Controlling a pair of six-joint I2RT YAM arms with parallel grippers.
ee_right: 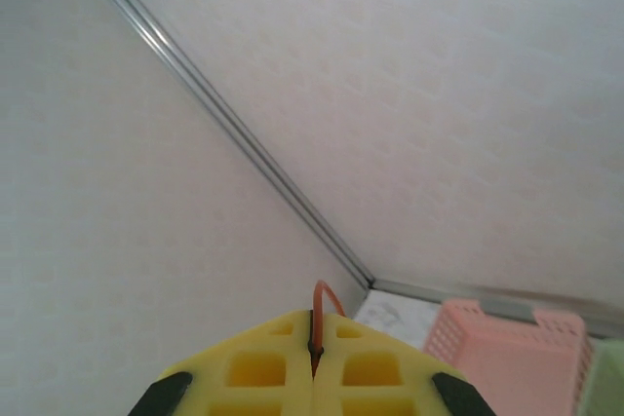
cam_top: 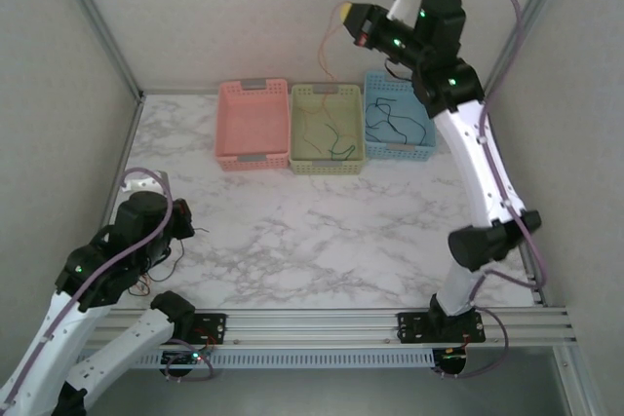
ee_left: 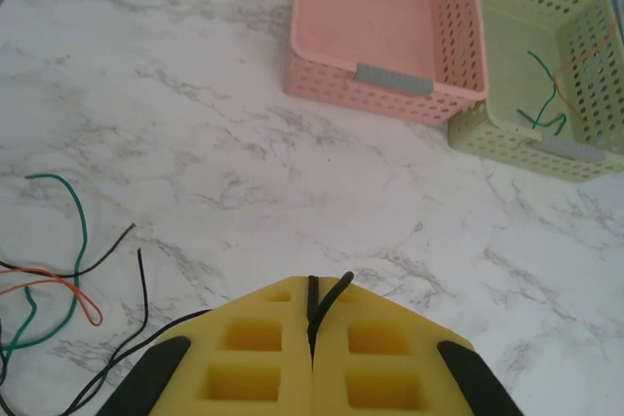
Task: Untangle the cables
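Observation:
My right gripper next carries the red cable (cam_top: 326,54) over the empty pink basket (cam_top: 253,126) below it, past the green one, then descends and releases the cable inside.
My left gripper (ee_left: 314,284) is shut on a black cable (ee_left: 333,295) whose short end sticks out past the yellow fingertips. It sits low over the table's left front (cam_top: 183,226). Loose cables lie beside it: a green one (ee_left: 78,231), a red one (ee_left: 70,287) and black strands (ee_left: 142,280). My right gripper (ee_right: 312,317) is shut on a red cable (ee_right: 328,295). In the top view it is raised high near the back wall (cam_top: 346,17), and the red cable (cam_top: 326,54) hangs from it down to the green basket (cam_top: 327,148).
Three baskets stand in a row at the back: pink (cam_top: 253,155), green, and blue (cam_top: 398,151). The green one holds green strands (ee_left: 546,116), the blue one dark strands (cam_top: 390,124). Enclosure walls stand at the left, the back and the right. A metal rail (cam_top: 322,319) runs along the near edge.

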